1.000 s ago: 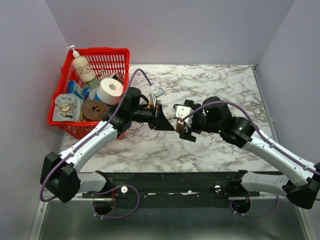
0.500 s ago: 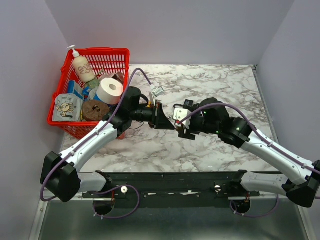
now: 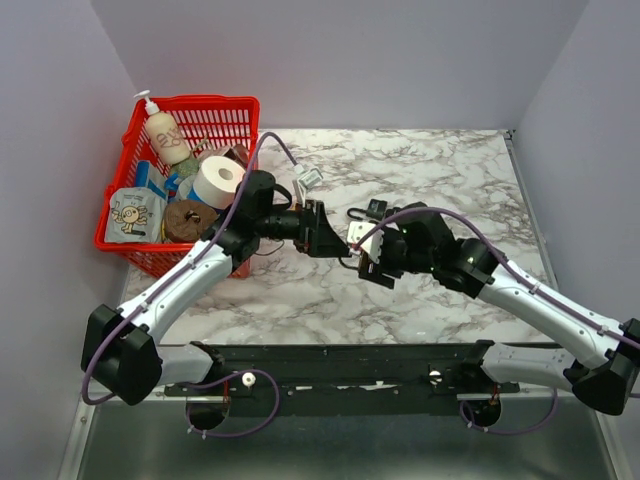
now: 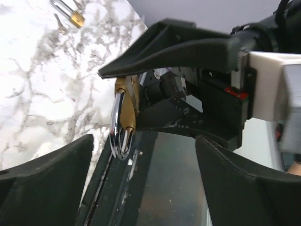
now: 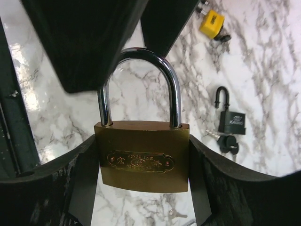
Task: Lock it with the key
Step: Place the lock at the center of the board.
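Observation:
My right gripper will tilt downward and lower the padlock onto the marble by the small silver key to let it go, with both ends of the shackle in the padlock's body.
A brass padlock point(image 5: 142, 155) with a steel shackle point(image 5: 141, 59) is up in the air, and my right gripper point(image 5: 142, 162) is shut on its body from both sides. Its keyhole is hidden. My left gripper point(image 4: 143, 141) is open, its black fingers point(image 5: 89, 42) just above and beside the shackle without gripping it. The left wrist view shows the padlock point(image 4: 126, 106) edge-on, under a right finger. A small silver key point(image 5: 175, 214) lies on the marble below. From above, both grippers point(image 3: 322, 238) point(image 3: 368, 262) meet at the table's middle.
A black padlock with keys point(image 5: 230, 123) and a yellow padlock point(image 5: 211, 21) lie on the marble table point(image 3: 440, 160). Another small brass padlock point(image 4: 76, 18) lies farther off. A red basket point(image 3: 130, 125) full of items stands at the back left.
My right gripper closed on the padlock's body. My left gripper then opened and let go of the shackle, turning a little.

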Controlling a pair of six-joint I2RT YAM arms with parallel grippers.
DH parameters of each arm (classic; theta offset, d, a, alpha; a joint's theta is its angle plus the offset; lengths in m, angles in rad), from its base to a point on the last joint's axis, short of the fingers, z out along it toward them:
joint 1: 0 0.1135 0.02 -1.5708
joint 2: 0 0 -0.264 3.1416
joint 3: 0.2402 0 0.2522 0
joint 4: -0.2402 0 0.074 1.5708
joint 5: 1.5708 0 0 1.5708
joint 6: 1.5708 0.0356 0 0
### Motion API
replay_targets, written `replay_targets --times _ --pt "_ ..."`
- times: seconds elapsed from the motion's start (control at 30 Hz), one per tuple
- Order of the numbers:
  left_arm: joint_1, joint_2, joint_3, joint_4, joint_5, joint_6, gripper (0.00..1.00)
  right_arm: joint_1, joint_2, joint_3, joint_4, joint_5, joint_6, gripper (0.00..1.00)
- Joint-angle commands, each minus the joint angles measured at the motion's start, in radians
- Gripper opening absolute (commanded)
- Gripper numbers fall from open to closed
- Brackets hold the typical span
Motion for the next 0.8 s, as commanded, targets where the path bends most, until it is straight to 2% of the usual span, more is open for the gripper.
replay_targets --times 0.0,0.07,0.23,0.4,0.5,0.77 --pt "0.067 -0.054 0.037 -0.053 -0.034 0.054 0.99 -0.075 -0.013 -0.008 -0.017 0.004 0.129 0.22" --pt "0.111 -0.072 0.044 -0.081 -0.063 0.080 0.99 -0.130 0.024 -0.003 -0.046 -0.022 0.230 0.21" --pt "0.180 -0.119 0.058 -0.092 -0.175 0.089 0.99 -0.360 0.158 -0.026 -0.120 -0.003 0.456 0.19" --pt "0.208 -0.132 0.095 -0.090 -0.215 0.100 0.99 -0.563 0.321 -0.020 -0.151 -0.011 0.588 0.17" --pt "0.215 -0.140 0.095 -0.086 -0.223 0.100 0.99 -0.611 0.361 -0.028 -0.125 0.004 0.648 0.18" --pt "0.222 -0.148 0.069 -0.064 -0.235 0.091 0.99 -0.617 0.403 -0.081 -0.042 0.107 0.747 0.22"
